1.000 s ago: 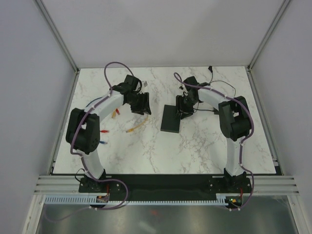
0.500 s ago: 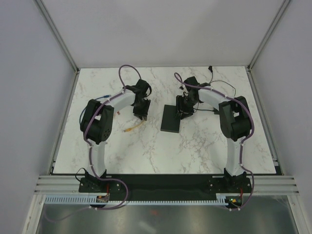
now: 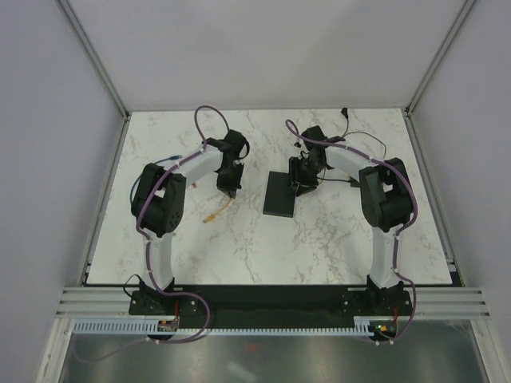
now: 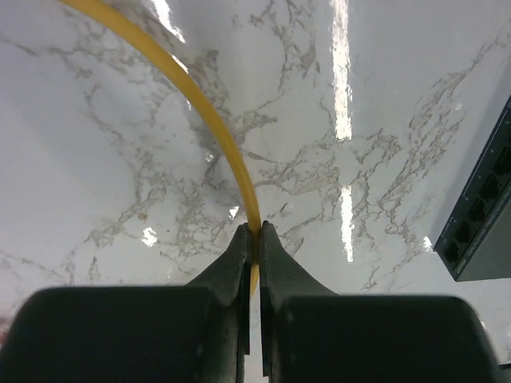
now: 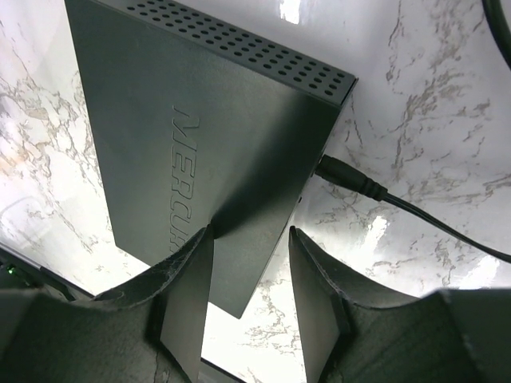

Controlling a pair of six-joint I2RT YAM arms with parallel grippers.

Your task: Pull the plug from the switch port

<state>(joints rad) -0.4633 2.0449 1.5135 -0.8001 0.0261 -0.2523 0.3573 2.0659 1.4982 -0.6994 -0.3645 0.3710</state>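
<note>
The robot will next carry the unplugged cable outward with its left gripper, to the left in the top view, and let go of it on the marble by the blue cable's end.
A thin yellow cable [image 3: 219, 210] lies on the marble left of the black switch [image 3: 280, 195]. Its plug end [image 3: 208, 217] rests on the table, apart from the switch. My left gripper [image 3: 228, 190] is shut on that cable [image 4: 204, 108], which is pinched at the fingertips of the gripper [image 4: 253, 234]. The switch's port side [image 4: 482, 214] shows at the right edge of the left wrist view, and the ports in sight are empty. My right gripper [image 5: 249, 239] stands open astride a corner of the switch [image 5: 200, 120].
A black power lead [image 5: 363, 186] plugs into the switch's back and trails right across the marble. A blue cable [image 3: 162, 163] lies by the left arm's elbow. White walls close in the table [image 3: 263, 247] on three sides.
My left arm swung in and down over the yellow cable, and its jaws went from wide open to shut on the cable. The right arm and the switch stayed put.
</note>
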